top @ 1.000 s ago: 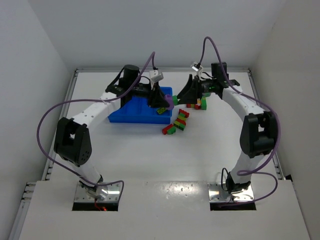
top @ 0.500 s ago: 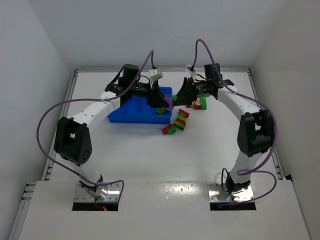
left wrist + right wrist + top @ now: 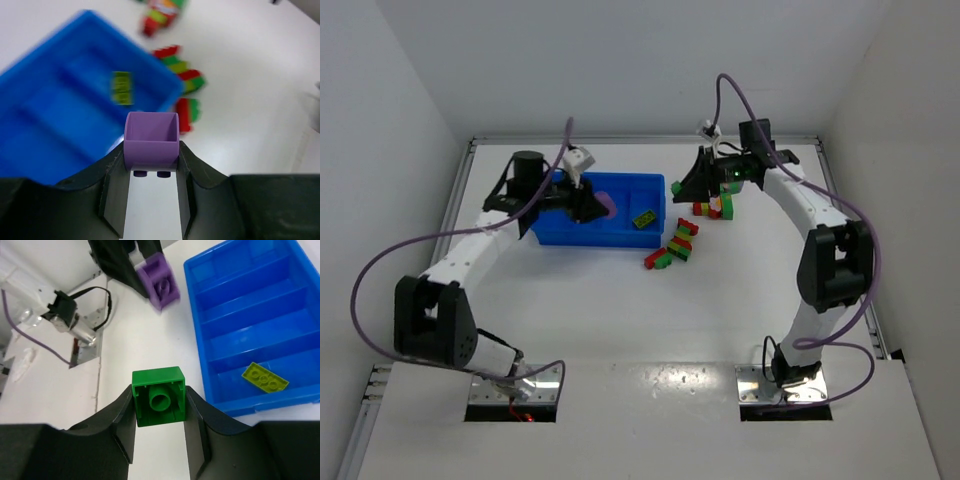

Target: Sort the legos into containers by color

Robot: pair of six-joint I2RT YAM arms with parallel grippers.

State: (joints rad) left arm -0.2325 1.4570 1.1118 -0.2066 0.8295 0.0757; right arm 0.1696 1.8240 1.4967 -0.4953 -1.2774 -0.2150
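The tray's opposite end section looks empty, so my right gripper next crosses the blue tray (image 3: pixel 620 236) past the yellow-green brick and lowers the green brick there.
My left gripper (image 3: pixel 594 204) is shut on a purple brick (image 3: pixel 605 205) and holds it over the middle of the blue tray (image 3: pixel 620 236). In the left wrist view the purple brick (image 3: pixel 151 140) sits between the fingertips above the tray's near rim (image 3: pixel 60 125). My right gripper (image 3: pixel 678 189) is shut on a green brick (image 3: pixel 159 402), held just right of the tray (image 3: pixel 250 315). One yellow-green brick (image 3: pixel 643 219) lies in the tray's right end compartment; it also shows in the right wrist view (image 3: pixel 265 377). The other compartments look empty.
Red and green brick clumps lie on the table right of the tray (image 3: pixel 682 240), (image 3: pixel 658 260), with another clump under the right arm (image 3: pixel 715 207). The table's raised edges run along the back and sides.
My left arm has swung left along the tray, carrying the purple brick from the right end to the middle. My right gripper has stayed near the tray's right end with the green brick.
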